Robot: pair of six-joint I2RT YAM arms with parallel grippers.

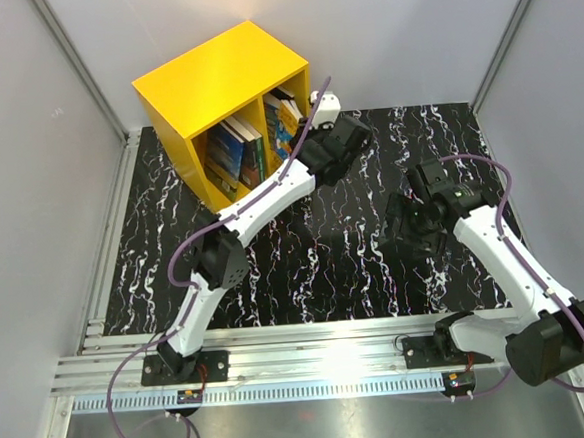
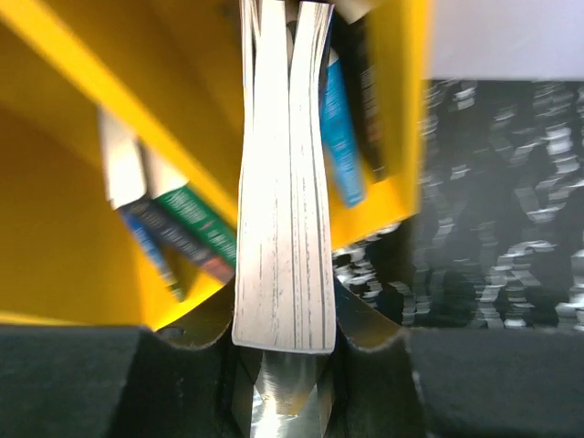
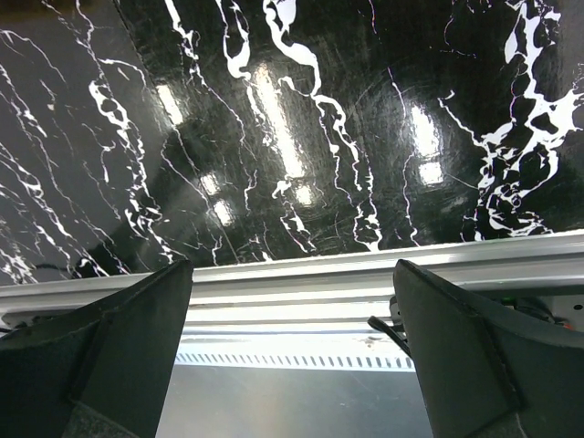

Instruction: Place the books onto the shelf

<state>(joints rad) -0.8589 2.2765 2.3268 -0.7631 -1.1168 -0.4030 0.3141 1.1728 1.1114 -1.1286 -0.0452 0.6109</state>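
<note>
My left gripper lowers toward the divider next, turning the book into line and sliding it in, since a gap stands open beside the blue book.
The yellow shelf [image 1: 217, 74] stands at the table's back left, its two compartments facing the arms. Books [image 1: 235, 151] lean in its left compartment and more books [image 1: 282, 114] in its right one. My left gripper [image 1: 306, 128] is at the mouth of the right compartment, shut on a book [image 2: 283, 228] whose white page edge points into the shelf [image 2: 55, 255]. In the left wrist view that gripper [image 2: 285, 315] pinches the book's near end, with a blue book [image 2: 342, 137] just right of it and a green book [image 2: 196, 224] past the divider. My right gripper [image 1: 413, 226] [image 3: 292, 310] hangs open and holds nothing.
The black marbled tabletop [image 1: 369, 173] lies between the arms. An aluminium rail [image 1: 310, 333] [image 3: 365, 274] runs along the near edge under the right gripper. White walls close in the left, back and right sides.
</note>
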